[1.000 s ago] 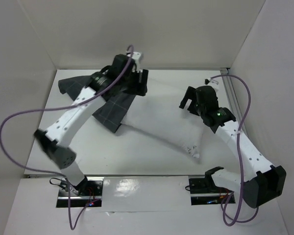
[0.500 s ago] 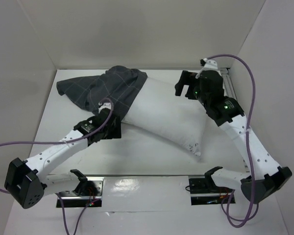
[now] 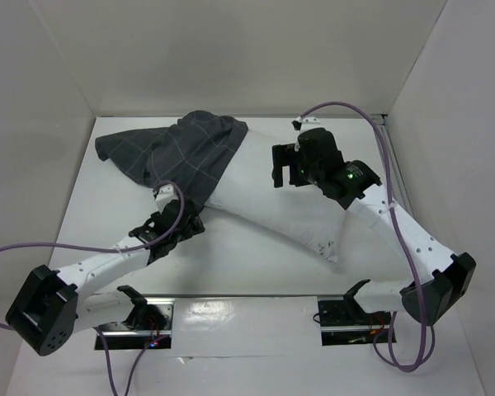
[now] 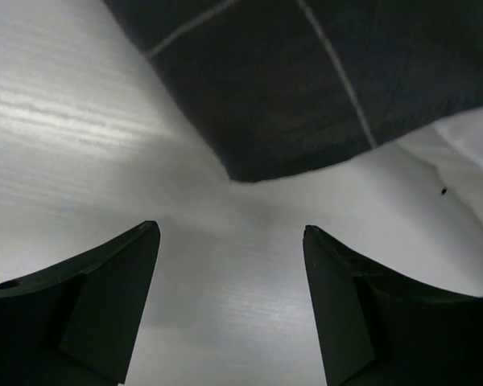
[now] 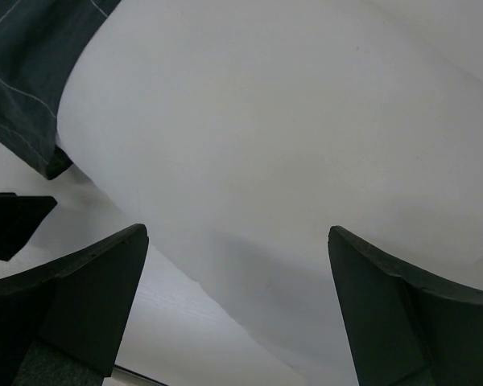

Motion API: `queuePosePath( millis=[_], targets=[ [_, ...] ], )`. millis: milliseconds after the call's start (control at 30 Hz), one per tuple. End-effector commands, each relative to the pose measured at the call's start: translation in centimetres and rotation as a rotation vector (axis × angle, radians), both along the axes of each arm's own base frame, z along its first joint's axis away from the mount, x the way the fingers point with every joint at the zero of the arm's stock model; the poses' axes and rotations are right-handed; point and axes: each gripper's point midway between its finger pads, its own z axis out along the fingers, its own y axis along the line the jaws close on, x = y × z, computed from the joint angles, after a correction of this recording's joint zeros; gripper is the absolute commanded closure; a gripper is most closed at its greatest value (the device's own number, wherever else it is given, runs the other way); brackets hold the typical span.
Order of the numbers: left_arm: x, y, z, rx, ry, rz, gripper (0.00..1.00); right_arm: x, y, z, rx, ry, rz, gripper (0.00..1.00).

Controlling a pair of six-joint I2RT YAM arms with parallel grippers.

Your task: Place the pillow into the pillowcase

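Observation:
Next, my left gripper eases outward until its fingers straddle the pillowcase's near corner (image 3: 200, 205) (image 4: 241, 166) and closes. That corner is still just beyond the open fingers.
The white pillow (image 3: 272, 202) lies diagonally across the table, its near right corner pointing towards the right arm. The dark grey checked pillowcase (image 3: 177, 153) covers its far left end. My left gripper (image 3: 188, 221) is open and empty, low over the table just short of the pillowcase's near corner (image 4: 306, 88); in the left wrist view (image 4: 229, 233) only bare table lies between the fingers, with a bit of pillow (image 4: 467, 153) at the right. My right gripper (image 3: 282, 168) is open and empty above the pillow's middle (image 5: 290, 137); in its wrist view (image 5: 237, 235) the pillowcase edge (image 5: 32, 88) shows at the upper left.
White walls (image 3: 49, 148) enclose the table on the left, back and right. Purple cables (image 3: 346, 107) loop from both arms. The arm bases and mounts (image 3: 346, 313) sit at the near edge. The left gripper's fingertip (image 5: 12, 221) shows at the left of the right wrist view.
The left arm has drawn back from the far side to the near side of the pillowcase, which now covers the pillow's end. The right gripper has moved left, over the pillow.

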Motion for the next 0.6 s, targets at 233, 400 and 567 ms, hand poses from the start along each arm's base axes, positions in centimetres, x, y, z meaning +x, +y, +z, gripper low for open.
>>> queuePosePath(
  millis=[233, 400, 567],
  targets=[
    [7.1, 0.2, -0.4, -0.047, -0.075, 0.071, 0.21, -2.9, -1.6, -0.7, -0.046, 0.05, 0.035, 0.01],
    [8.6, -0.4, 0.1, -0.062, -0.08, 0.051, 0.38, -4.9, -2.0, -3.1, -0.075, 0.137, 0.058, 0.0],
    [9.5, -0.9, 2.3, -0.048, -0.119, 0.012, 0.9, -7.1, -3.6, -7.7, -0.115, 0.276, -0.034, 0.0]
  ],
)
